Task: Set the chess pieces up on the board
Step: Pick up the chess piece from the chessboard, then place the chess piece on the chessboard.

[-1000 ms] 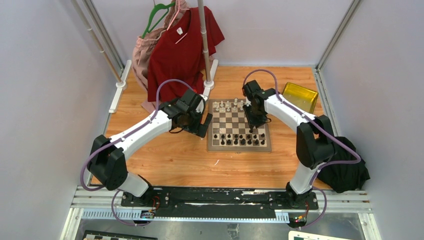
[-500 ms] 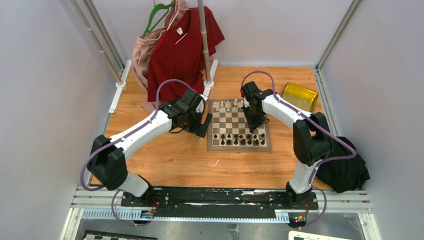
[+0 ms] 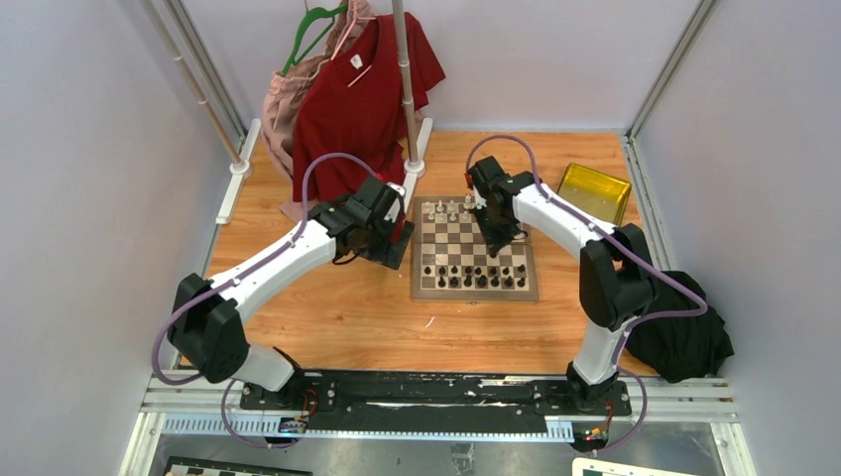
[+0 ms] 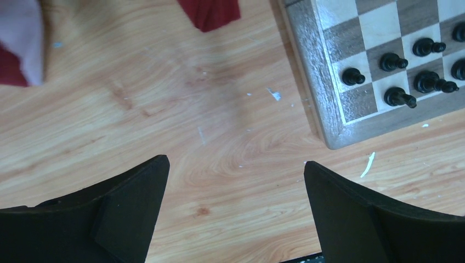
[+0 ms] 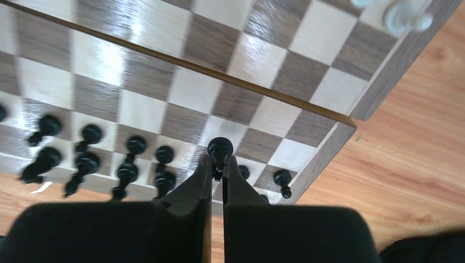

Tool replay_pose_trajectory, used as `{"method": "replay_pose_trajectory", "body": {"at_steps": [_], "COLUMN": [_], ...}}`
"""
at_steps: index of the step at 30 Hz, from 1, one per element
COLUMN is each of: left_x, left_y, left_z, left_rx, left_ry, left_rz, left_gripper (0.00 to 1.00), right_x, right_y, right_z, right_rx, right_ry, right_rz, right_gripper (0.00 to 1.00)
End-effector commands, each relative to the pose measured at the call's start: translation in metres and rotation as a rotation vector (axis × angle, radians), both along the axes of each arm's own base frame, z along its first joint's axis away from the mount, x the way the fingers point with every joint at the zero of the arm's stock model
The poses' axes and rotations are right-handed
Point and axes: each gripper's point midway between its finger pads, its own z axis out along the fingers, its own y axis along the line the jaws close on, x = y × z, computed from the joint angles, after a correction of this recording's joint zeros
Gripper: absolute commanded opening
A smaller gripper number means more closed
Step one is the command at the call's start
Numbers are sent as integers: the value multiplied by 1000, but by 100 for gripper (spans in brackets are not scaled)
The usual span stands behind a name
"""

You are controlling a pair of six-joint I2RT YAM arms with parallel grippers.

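The right gripper carries the black piece over the board's empty near corner square next, lowers and releases, as that square lies below it, left in the top view.
The board (image 3: 474,249) lies mid-table, with black pieces (image 3: 474,274) in its two near rows and white pieces (image 3: 451,209) along the far edge. My right gripper (image 3: 498,238) hangs over the board's right half, shut on a black piece (image 5: 220,147) held between its fingertips above the squares. Other black pieces (image 5: 88,159) stand below it. My left gripper (image 3: 397,246) is open and empty over bare wood just left of the board; the board's corner (image 4: 329,109) with black pieces (image 4: 400,76) shows in the left wrist view.
A yellow-gold tray (image 3: 595,191) sits at the back right. A red shirt (image 3: 362,94) and pink garment hang on a rack (image 3: 407,89) behind the board. Dark cloth (image 3: 684,337) lies at the table's right edge. White scraps (image 4: 368,163) dot the wood.
My right gripper has shifted slightly over the board with the black piece in it. My left arm has shifted slightly back-left.
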Motion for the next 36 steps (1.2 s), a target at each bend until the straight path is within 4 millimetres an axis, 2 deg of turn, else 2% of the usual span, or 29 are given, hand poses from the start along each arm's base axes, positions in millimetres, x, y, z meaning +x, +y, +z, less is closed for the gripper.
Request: {"method": "replay_pose_trajectory", "body": {"at_steps": [1,4,9,16,24,30,36], "left_x": [20,20,12,2,-3,-8,-12], "left_y": [21,29,43,60,64,65,64], "left_z": [54,71,89,105,116,118,114], "left_rx": [16,3,-13,-34,-87,-105,-121], "left_ry": [-190,-246,-303,-368,-415,-418,-406], "left_rz": [86,124,168,217,242,237,236], "left_gripper": [100,100,100,100,100,100,100], "right_x": [1,-1,-16,-48,-69,-72,-70], "right_y": [24,39,66,98,128,147,156], "right_z": [38,53,74,84,73,59,43], "right_rx": [-26,-31,-29,-15,-26,-19,-24], "right_ry": [-76,-100,-120,-126,-112,-112,-99], "right_rz": [108,156,243,334,423,461,485], "right_gripper": [0,0,0,0,0,0,0]}}
